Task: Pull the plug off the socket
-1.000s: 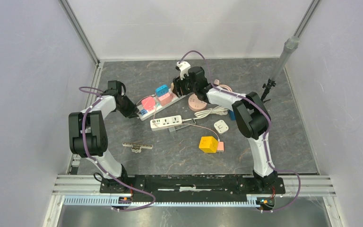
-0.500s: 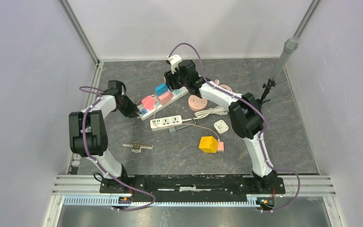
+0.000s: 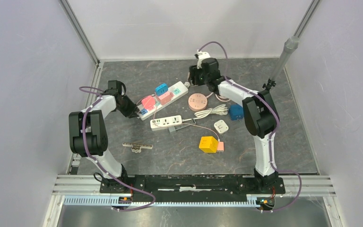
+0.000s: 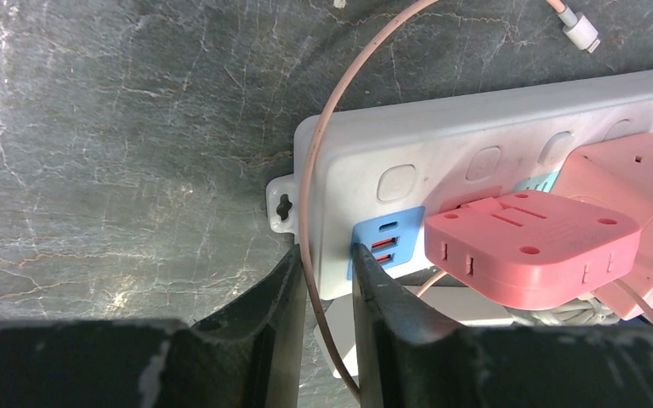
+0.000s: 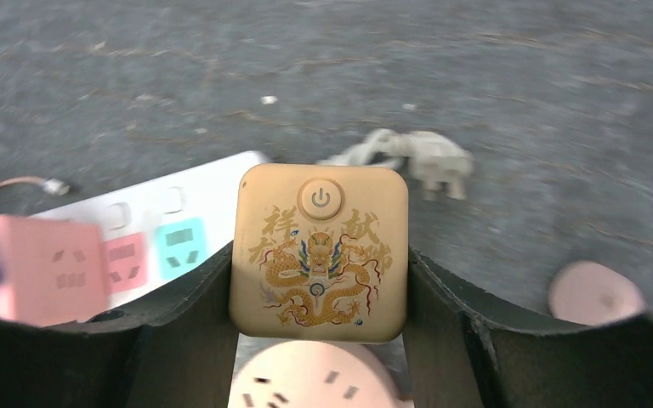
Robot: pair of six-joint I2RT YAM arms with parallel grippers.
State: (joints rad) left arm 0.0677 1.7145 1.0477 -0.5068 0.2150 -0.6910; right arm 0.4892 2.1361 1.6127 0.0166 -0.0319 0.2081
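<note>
The plug should next go with my right gripper to the gripper's right in the top view, then down to bare tabletop by the round pink socket (image 3: 202,89) (image 5: 478,262) below. My right gripper should release it there.
The plug (image 5: 319,212) is a gold square block with a dragon print and a power button. My right gripper (image 5: 320,263) is shut on its two sides and holds it in the air, clear of the white power strip (image 5: 212,191). From above, the right gripper (image 3: 194,78) hangs just right of the far end of the strip (image 3: 182,87). My left gripper (image 4: 326,252) is shut on the strip's near end (image 4: 493,119), with a thin pink cable (image 4: 323,153) running between the fingers. Pink adapters (image 4: 527,246) and a blue one (image 3: 161,89) sit plugged into the strip.
A round pink socket (image 3: 198,101) lies under the right gripper. A second white strip (image 3: 166,122), a yellow cube (image 3: 208,144), a blue cube (image 3: 236,111), a small white adapter (image 3: 221,126) and a metal bar (image 3: 137,146) lie nearer the bases. A thin stand (image 3: 267,87) rises at the right.
The right gripper swung left over the strip's far end, then right and back, carrying the gold plug away from the strip. The left arm stayed put.
</note>
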